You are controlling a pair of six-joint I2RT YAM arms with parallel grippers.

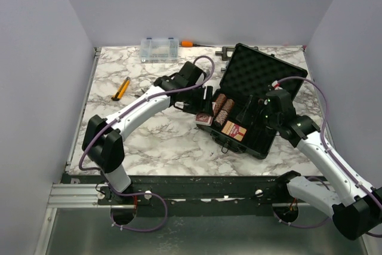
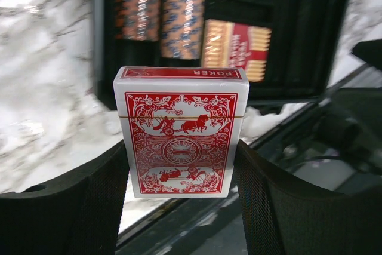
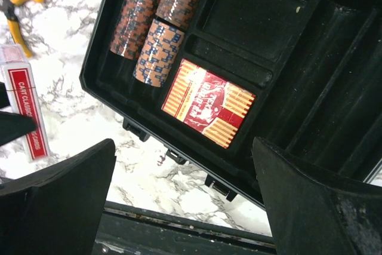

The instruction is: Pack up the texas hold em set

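Observation:
Next, my left gripper will go to the right in the top view, past the packed deck, then down into the tray's slot beside it, because that slot is empty.
The black case [image 1: 265, 73] lies open at the right of the table, its foam lid up. Two brown-red chip rolls [image 1: 222, 108] and a red card deck [image 1: 234, 130] lie in its tray. My left gripper [image 1: 204, 110] is shut on a second red-backed card deck [image 2: 181, 141], held upright just left of the case's near left corner. This deck also shows in the right wrist view [image 3: 24, 108]. My right gripper [image 1: 252, 111] is open and empty above the tray's front edge [image 3: 182, 147]. The chip rolls [image 3: 156, 19] and packed deck [image 3: 209, 103] lie below it.
Yellow-handled pliers [image 1: 122, 88] lie on the marble at the left. A small clear organizer box [image 1: 159, 48] and an orange-handled tool [image 1: 188, 43] sit at the back edge. An empty square pocket [image 3: 256, 16] and long slots [image 3: 340, 82] fill the tray's right part.

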